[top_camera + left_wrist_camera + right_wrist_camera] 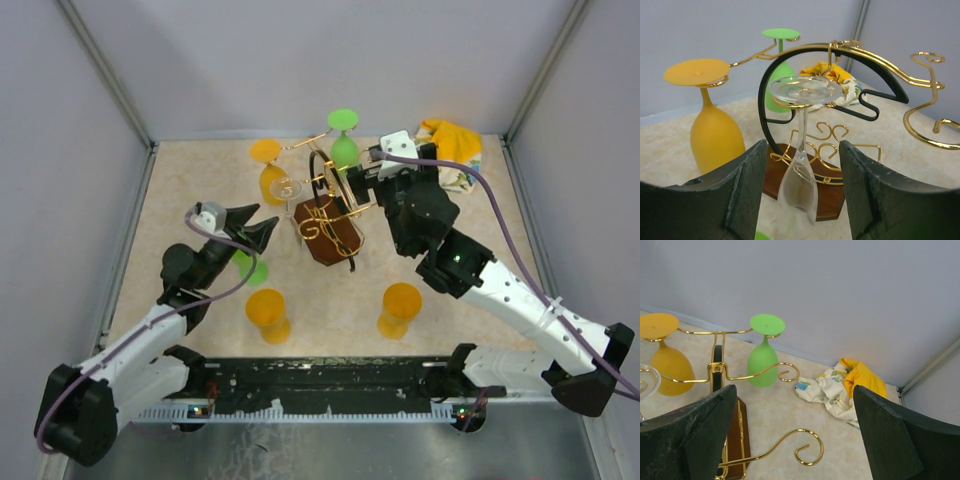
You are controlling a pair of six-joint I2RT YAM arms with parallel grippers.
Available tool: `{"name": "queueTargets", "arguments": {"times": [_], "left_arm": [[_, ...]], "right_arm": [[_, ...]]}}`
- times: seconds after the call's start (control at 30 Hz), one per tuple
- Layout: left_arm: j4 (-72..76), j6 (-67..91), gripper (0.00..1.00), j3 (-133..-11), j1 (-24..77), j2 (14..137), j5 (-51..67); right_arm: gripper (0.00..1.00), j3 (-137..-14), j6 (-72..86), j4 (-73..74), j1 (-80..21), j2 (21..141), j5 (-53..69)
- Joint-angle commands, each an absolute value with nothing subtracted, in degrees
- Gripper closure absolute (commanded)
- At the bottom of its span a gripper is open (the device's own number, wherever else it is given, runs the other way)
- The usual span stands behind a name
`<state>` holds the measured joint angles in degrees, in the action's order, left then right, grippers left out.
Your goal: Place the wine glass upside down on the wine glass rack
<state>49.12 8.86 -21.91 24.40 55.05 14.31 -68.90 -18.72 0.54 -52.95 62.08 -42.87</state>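
Observation:
My left gripper swings away from the clear bowl and tilts down to the green rim next, since a green glass off the rack (832, 196) stands below.
A clear wine glass (799, 182) hangs upside down by its foot from a curled arm of the wine glass rack (832, 196), a gold wire stand on a brown wooden base (338, 247). My left gripper (802, 195) is open, a finger on each side of the clear bowl and gaps on both sides. From above, the left gripper (262, 222) sits just left of the rack, below the clear glass (288, 188). My right gripper (356, 184) stands open at the rack's right side, holding nothing; a bare gold curl (808, 450) lies between its fingers.
An orange glass (268, 166) and a green glass (344, 136) also hang upside down on the rack. Two orange glasses (268, 314) (399, 309) stand near the front, and a green one (252, 269) lies under my left arm. A crumpled yellow-and-white cloth (450, 146) sits back right.

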Motion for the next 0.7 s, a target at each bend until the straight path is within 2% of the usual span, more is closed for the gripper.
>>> {"name": "queueTargets", "arguments": {"times": [0.0, 0.17, 0.37, 0.67], "left_arm": [[35.73, 6.92, 0.35, -22.83, 24.82, 46.55, 9.22], [16.58, 7.62, 0.35, -30.44, 24.8, 41.39, -0.3], [-12.94, 15.13, 0.37, -46.72, 24.85, 48.44, -13.23], [-37.61, 23.38, 0.31, -56.61, 24.76, 54.4, -20.79]], "right_arm": [[0.01, -71.82, -17.96, 0.34, -52.91, 62.53, -42.6], [0.01, -72.63, -17.72, 2.64, -52.91, 63.13, -44.36], [0.01, -73.98, -15.73, 7.11, -52.83, 63.26, -45.66], [0.01, -73.49, -12.63, 13.84, -51.93, 62.74, -45.53]]}}
